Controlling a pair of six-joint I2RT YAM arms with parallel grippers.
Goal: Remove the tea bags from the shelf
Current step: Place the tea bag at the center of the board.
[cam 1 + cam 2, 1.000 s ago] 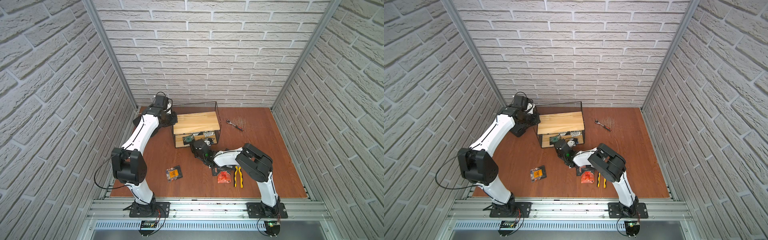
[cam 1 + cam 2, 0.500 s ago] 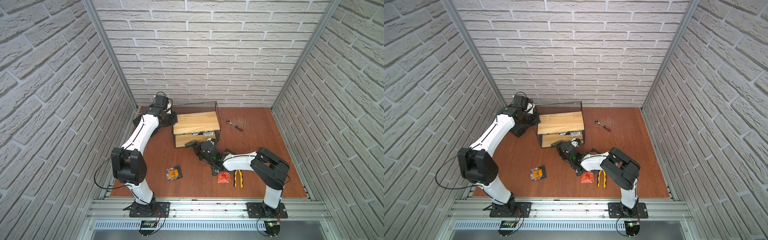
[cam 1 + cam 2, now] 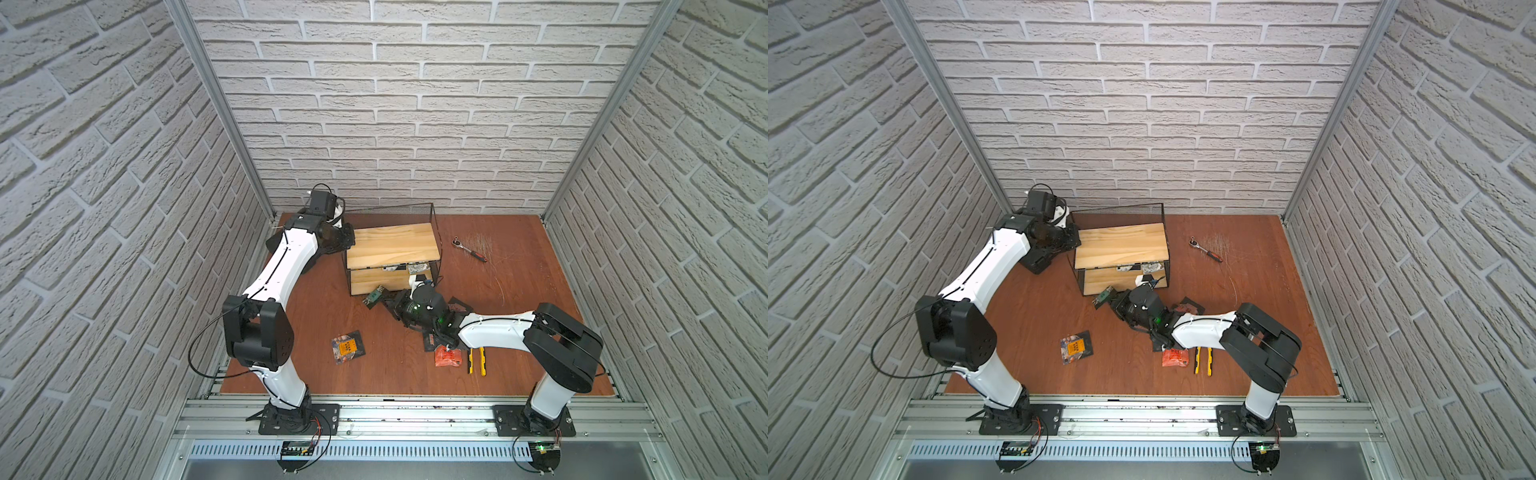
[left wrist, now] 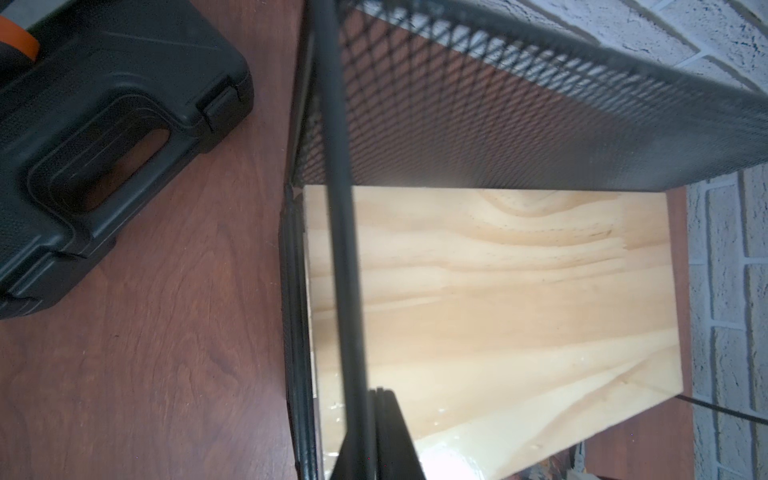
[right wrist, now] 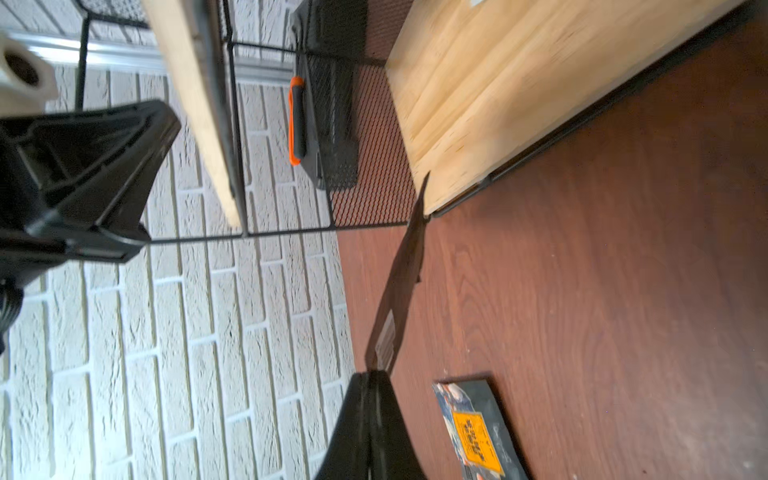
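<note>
The green-labelled tea bag will go back and down with my right gripper next, over the orange-labelled tea bag (image 3: 348, 347), and I will let go of it there, because that spot is well clear of the shelf (image 3: 390, 245).
The shelf (image 3: 390, 245) stands at the back, its upper board (image 4: 498, 291) bare. Tea bags (image 3: 417, 268) lie at the right end of its lower board (image 5: 478, 91). My right gripper (image 3: 384, 300) hovers just in front of the shelf's lower left corner, shut on a green-labelled tea bag (image 3: 375, 296), seen edge-on in the right wrist view (image 5: 399, 282). On the floor lie an orange-labelled tea bag (image 3: 348, 347), a red one (image 3: 448, 356) and a dark one (image 3: 457, 306). My left gripper (image 3: 348, 242) is shut at the upper board's left edge, against the wire frame (image 4: 345, 291).
A ratchet wrench (image 3: 469, 249) lies right of the shelf. Yellow-handled pliers (image 3: 476, 360) lie beside the red tea bag. A black tool case (image 4: 104, 124) sits left of the shelf under my left arm. Brick walls close in three sides.
My right gripper has drawn back from the lower shelf with the green-labelled tea bag, and its elbow has swung right. The left arm has not moved.
</note>
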